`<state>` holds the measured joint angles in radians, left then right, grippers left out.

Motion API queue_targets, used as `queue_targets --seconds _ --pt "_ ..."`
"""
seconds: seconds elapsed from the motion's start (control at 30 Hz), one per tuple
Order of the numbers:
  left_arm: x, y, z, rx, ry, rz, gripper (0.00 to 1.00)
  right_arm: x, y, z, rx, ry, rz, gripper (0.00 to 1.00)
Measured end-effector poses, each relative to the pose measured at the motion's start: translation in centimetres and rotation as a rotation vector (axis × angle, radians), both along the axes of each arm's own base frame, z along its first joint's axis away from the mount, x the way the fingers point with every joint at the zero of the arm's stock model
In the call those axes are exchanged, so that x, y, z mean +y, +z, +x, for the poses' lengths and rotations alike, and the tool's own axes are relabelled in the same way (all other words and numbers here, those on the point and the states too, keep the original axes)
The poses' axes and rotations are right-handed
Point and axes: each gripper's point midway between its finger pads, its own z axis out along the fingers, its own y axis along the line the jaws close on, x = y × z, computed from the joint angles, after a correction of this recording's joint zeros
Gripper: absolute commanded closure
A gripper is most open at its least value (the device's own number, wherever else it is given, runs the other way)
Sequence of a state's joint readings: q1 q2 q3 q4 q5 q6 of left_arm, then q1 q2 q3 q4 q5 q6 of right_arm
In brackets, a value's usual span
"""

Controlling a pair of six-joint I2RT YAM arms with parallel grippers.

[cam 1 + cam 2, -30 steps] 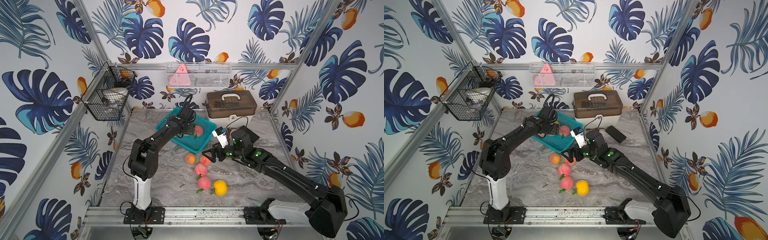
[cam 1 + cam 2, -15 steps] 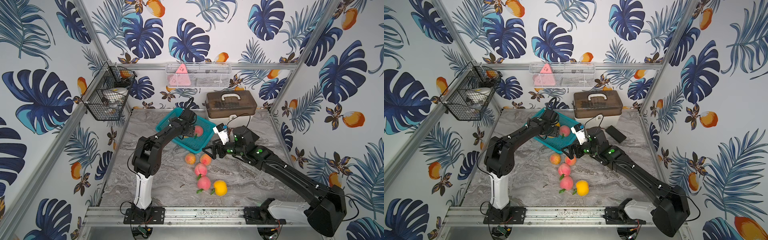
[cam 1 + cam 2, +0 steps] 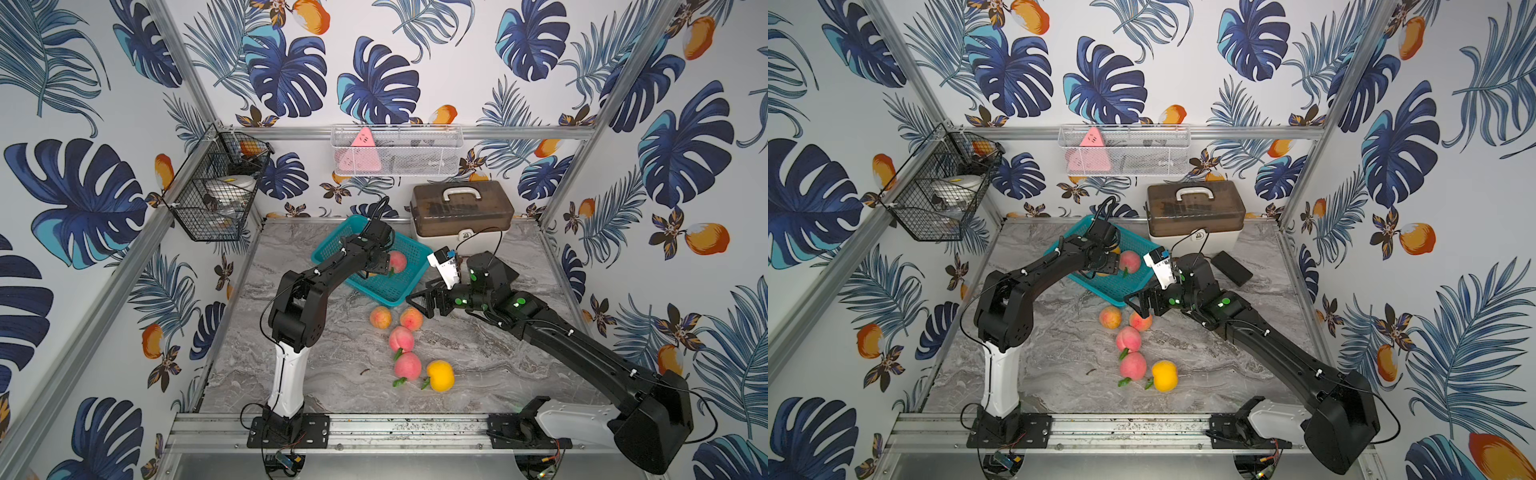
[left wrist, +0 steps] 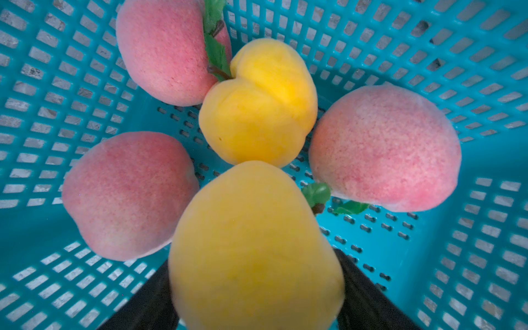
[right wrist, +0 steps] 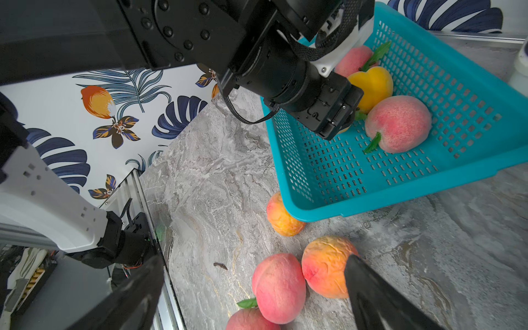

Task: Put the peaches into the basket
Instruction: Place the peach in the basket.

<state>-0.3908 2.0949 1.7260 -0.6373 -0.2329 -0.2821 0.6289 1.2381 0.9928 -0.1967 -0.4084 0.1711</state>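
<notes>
My left gripper should next go down a short way toward the basket's bottom between the pink peaches and let go of the yellow peach (image 4: 254,243), because the pink ones leave a gap.
The teal basket (image 3: 382,286) (image 3: 1113,291) (image 5: 371,183) sits at the back middle of the table. My left gripper (image 3: 374,270) (image 4: 255,271) reaches down into it, shut on a yellow peach (image 4: 254,243). Several more peaches lie on the basket floor around it, among them a pink one (image 3: 397,262) (image 5: 398,125) and a yellow one (image 4: 257,103). In front of the basket several peaches lie on the table: pink-orange ones (image 3: 380,318) (image 3: 411,318), pink ones (image 3: 401,338) (image 3: 407,365) and a yellow one (image 3: 440,375). My right gripper (image 3: 417,306) (image 5: 253,260) hangs open well above the pink-orange ones near the basket.
A box with a brown lid (image 3: 461,208) stands behind the basket on the right. A black wire rack (image 3: 216,187) and a white mesh tray (image 3: 395,151) hang on the walls. A flat black object (image 3: 1231,268) lies behind my right arm. A small dark scrap (image 3: 365,371) lies on the marble.
The left arm's elbow has shifted slightly right while its wrist stays over the basket. The right gripper has drifted a little above the same peaches. The loose peaches have not moved.
</notes>
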Motion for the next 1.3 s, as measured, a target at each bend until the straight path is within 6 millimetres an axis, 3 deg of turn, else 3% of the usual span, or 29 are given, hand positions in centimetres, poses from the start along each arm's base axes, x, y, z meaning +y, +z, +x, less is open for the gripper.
queue_targets --seconds 1.3 --pt "1.3 -2.8 0.1 0.039 0.035 0.087 0.23 -0.8 0.3 0.1 -0.002 -0.003 0.028 0.0"
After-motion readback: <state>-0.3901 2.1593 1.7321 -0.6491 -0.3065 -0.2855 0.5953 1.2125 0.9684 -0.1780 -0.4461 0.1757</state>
